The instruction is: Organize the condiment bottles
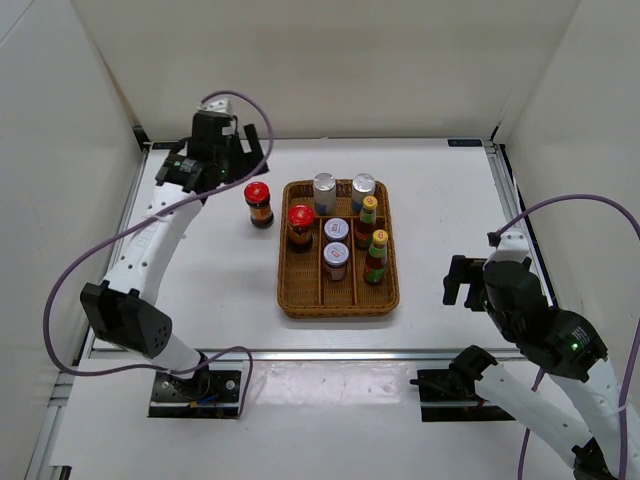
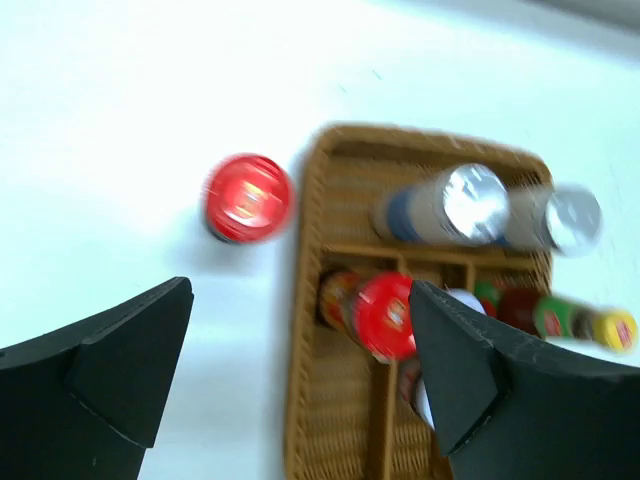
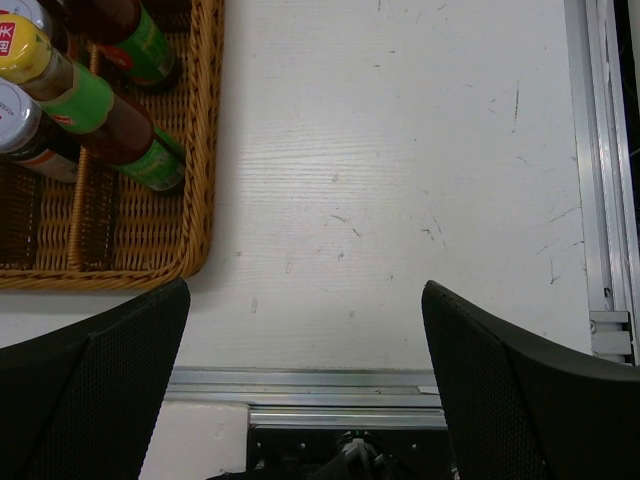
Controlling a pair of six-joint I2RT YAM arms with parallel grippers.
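Note:
One dark jar with a red lid is standing on the bare table outside the tray (image 1: 292, 300), so I will next lower my left gripper around its red lid.
One red-lidded dark jar (image 1: 258, 203) stands on the table left of the wicker tray (image 1: 292, 300); it also shows in the left wrist view (image 2: 247, 198). The other red-lidded jar (image 1: 300, 227) stands in the tray's left compartment. Two silver-topped cans (image 1: 324, 193) stand at the tray's back, two short silver-lidded jars (image 1: 336, 260) in the middle, and two yellow-capped red sauce bottles (image 1: 376, 257) on the right. My left gripper (image 1: 246, 147) is open and empty, high at the back left. My right gripper (image 1: 468, 282) is open and empty, right of the tray.
The table has a metal rail (image 3: 400, 385) along its near edge and white walls on three sides. A purple cable (image 1: 130, 230) loops beside the left arm. The tray's near right corner (image 3: 190, 255) shows in the right wrist view.

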